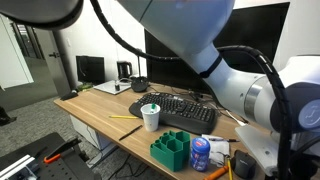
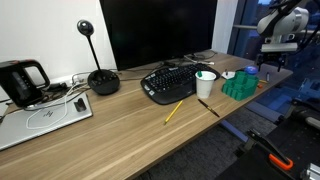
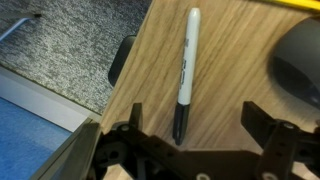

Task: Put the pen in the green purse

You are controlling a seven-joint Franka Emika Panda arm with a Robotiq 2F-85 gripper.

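The white marker's black cap lies below my gripper between its open fingers, so I need to lower onto that capped end next and close on it.
The yellow pen (image 2: 174, 112) lies flat on the wooden desk in front of the keyboard; it also shows in an exterior view (image 1: 125, 117) left of the paper cup. The green pen holder (image 2: 238, 86) stands near the desk's end, also seen in an exterior view (image 1: 170, 150). My gripper (image 3: 197, 116) is open and empty in the wrist view, hovering over a white marker with a black cap (image 3: 186, 75), not over the yellow pen. A yellow sliver (image 3: 300, 5) at the top right edge is another object near the mouse, not the yellow pen.
A paper cup (image 2: 205, 85) stands between pen and pen holder. A blue-and-white tub (image 2: 250, 73) sits beside the pen holder. The keyboard (image 2: 170, 80), a monitor and a microphone stand (image 2: 102, 80) lie behind. An orange marker lies near the pen holder. The desk edge (image 3: 120, 80) is close.
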